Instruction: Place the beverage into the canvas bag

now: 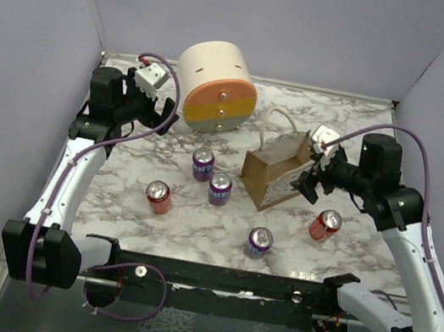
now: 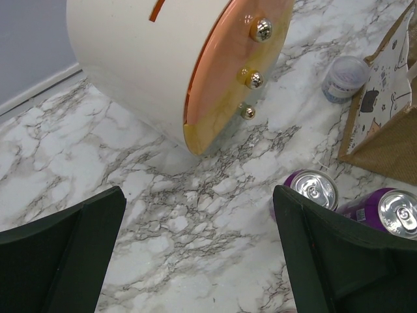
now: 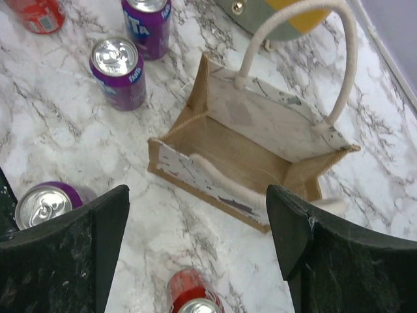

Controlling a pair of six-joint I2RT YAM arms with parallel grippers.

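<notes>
I will move my right gripper down and back next, from beside the canvas bag [image 1: 276, 174] to the red can [image 3: 195, 297], which is nearer my base than the open fingers.
The tan canvas bag [image 1: 276, 174] stands upright and open at centre right, with one rope handle up. The right wrist view shows its inside [image 3: 244, 147] with nothing in it. Several beverage cans stand around it: purple ones [image 1: 203, 163] [image 1: 220, 188] [image 1: 258, 242] and red ones [image 1: 158, 197] [image 1: 325, 225]. My right gripper [image 1: 310, 180] is open and empty, just right of the bag and above the table [image 3: 199, 248]. A red can [image 3: 195, 297] stands below it. My left gripper [image 1: 158, 112] is open and empty by the cylinder [image 2: 199, 251].
A big cream cylinder [image 1: 216, 88] with an orange-yellow face lies at the back centre, close to my left gripper, and shows large in the left wrist view [image 2: 163, 65]. Two purple cans [image 2: 314, 189] [image 2: 397, 212] stand by my left gripper's right finger. Grey walls enclose the marble table [image 1: 119, 165].
</notes>
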